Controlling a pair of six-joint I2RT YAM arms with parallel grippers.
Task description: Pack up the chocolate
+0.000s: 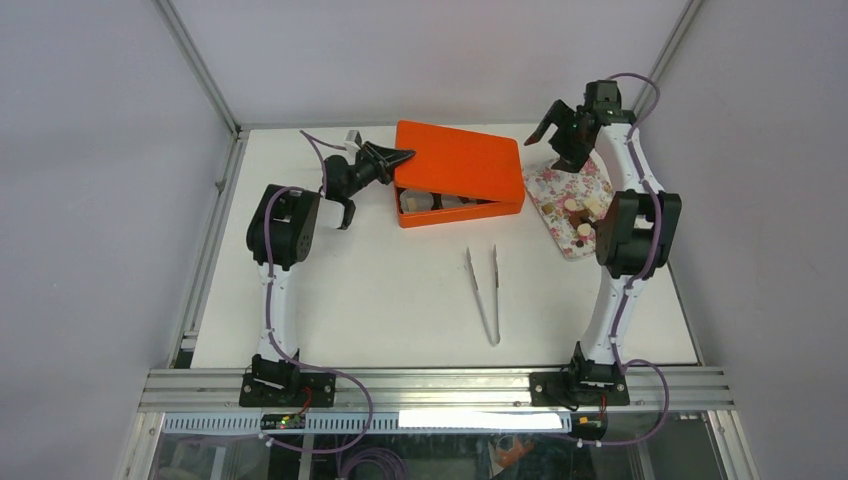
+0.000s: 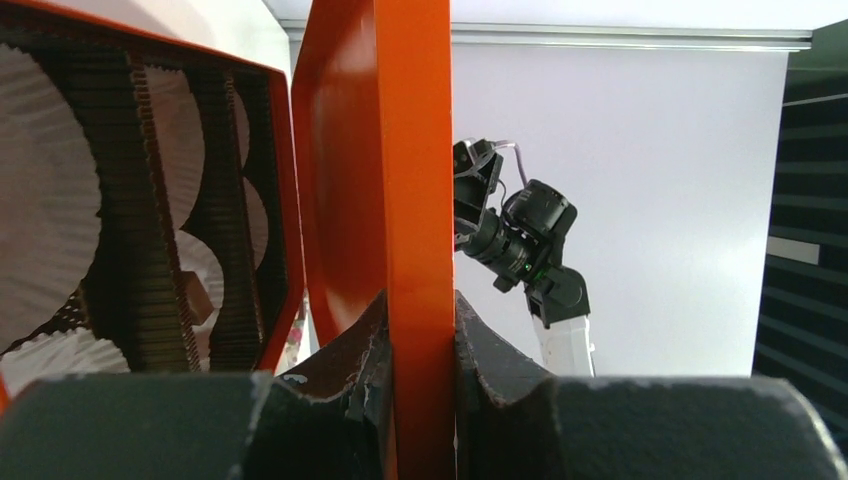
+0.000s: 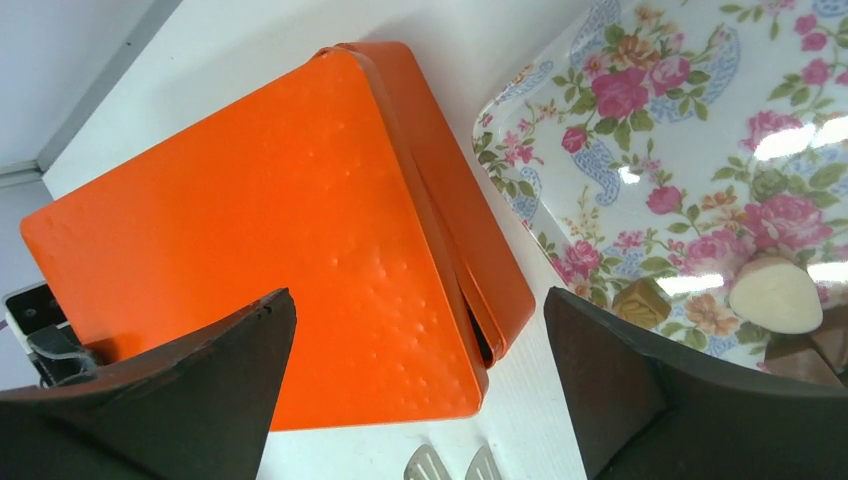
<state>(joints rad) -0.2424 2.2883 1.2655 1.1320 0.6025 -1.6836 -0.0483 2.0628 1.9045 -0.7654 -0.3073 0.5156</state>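
Note:
My left gripper should next pull the lid back and down over the box's open near strip (image 1: 437,201) (image 2: 130,230), where cups are showing, and let go of it, because the strip is below and back.
The chocolate (image 1: 583,215) lies as small brown, tan and cream pieces on the floral tray (image 1: 555,185) at the right. In the right wrist view a cream piece (image 3: 775,293) and a tan cube (image 3: 640,300) show on the tray (image 3: 650,120). An orange box (image 1: 460,213) stands at the back centre with its lid (image 1: 460,160) tilted up at the left. My left gripper (image 1: 400,157) is shut on the lid's left edge (image 2: 400,150). White fluted paper cups (image 2: 40,200) sit inside. My right gripper (image 1: 545,125) hangs open above the box's right end, holding nothing (image 3: 418,300).
Metal tweezers (image 1: 483,290) lie on the white table in front of the box, their tips (image 3: 450,465) showing in the right wrist view. The tray sits close to the box's right end. Walls enclose the table's back and sides.

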